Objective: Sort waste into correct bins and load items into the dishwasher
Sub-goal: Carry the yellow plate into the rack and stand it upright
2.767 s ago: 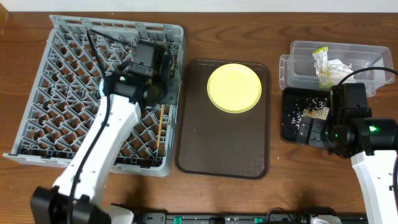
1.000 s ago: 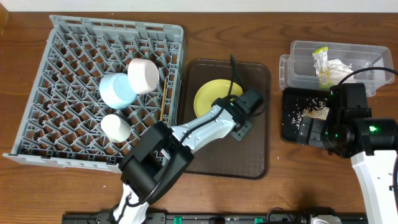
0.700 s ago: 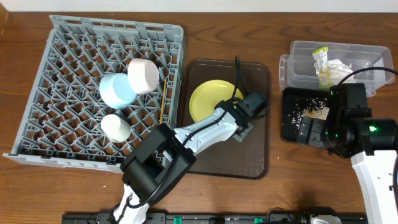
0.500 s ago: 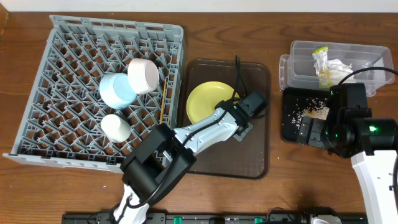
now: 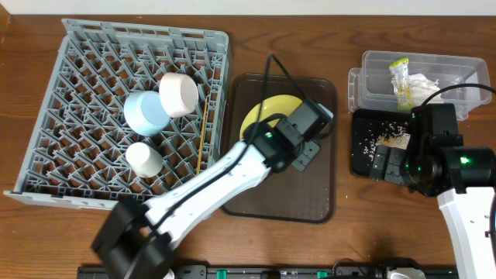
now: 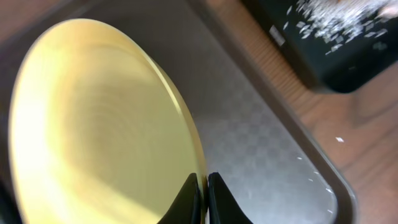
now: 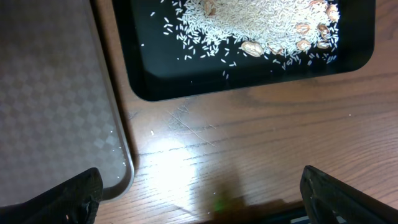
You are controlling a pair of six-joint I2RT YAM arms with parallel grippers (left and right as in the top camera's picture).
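My left gripper should next rise, turn the plate [image 5: 260, 116] upright over the dish rack and lower it into the row beside the white bowl, as only chopsticks lie there.
The round yellow plate [image 5: 260, 116] is tilted up on its edge over the dark brown serving tray [image 5: 279, 194]. My left gripper [image 5: 285, 130] is shut on the plate's right rim. In the left wrist view the two fingers [image 6: 204, 186] pinch the rim of the plate [image 6: 93, 124]. In the grey dish rack [image 5: 85, 62] lie the light blue bowl [image 5: 146, 112], the white bowl [image 5: 180, 93], the white cup [image 5: 144, 157] and the chopsticks [image 5: 203, 147]. My right gripper [image 5: 381, 164] is open and empty, and hovers by the black tray [image 5: 363, 159] holding rice scraps [image 5: 395, 138].
The clear tub [image 5: 449, 66] at the back right holds the green-and-orange wrapper [image 5: 401, 81] and crumpled white paper [image 5: 422, 84]. The right wrist view shows the black tray [image 7: 161, 81], rice scraps [image 7: 249, 18], the brown tray's corner [image 7: 56, 93] and bare wood.
My left arm went from the rack to the brown tray, closed on the plate's rim, slid it left, and now has lifted it onto its edge. The right arm has not moved.
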